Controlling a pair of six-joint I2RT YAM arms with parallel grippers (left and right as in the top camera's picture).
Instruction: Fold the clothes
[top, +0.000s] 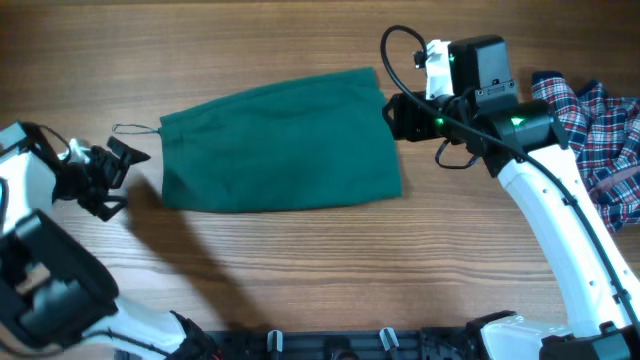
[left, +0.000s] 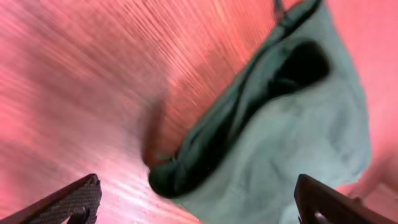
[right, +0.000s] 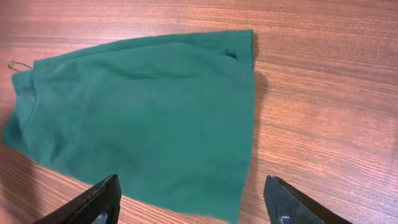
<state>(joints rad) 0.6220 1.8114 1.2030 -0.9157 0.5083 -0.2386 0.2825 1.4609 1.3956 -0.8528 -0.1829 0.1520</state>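
Note:
The garment's bunched end is below my left gripper, to its right in the overhead view, so my left gripper will next go down and across onto the garment's gaping edge that faces it.
A plain dark green cloth garment (top: 275, 145) lies flat, folded into a rough rectangle, on the wooden table; a thin cord loop (top: 135, 129) sticks out at its left top corner. My left gripper (top: 128, 178) is open and empty just left of the garment's left edge; its wrist view shows the garment's edge (left: 280, 143) blurred between the open fingers (left: 196, 205). My right gripper (top: 392, 112) is open and empty at the garment's right top corner; its wrist view shows the garment (right: 143, 112) below the open fingers (right: 193, 202).
A navy-red-white plaid garment (top: 600, 135) lies crumpled at the table's right edge, beside the right arm (top: 545, 200). The left arm's base (top: 45, 280) fills the lower left. Bare wood table (top: 300, 260) lies in front of the green garment.

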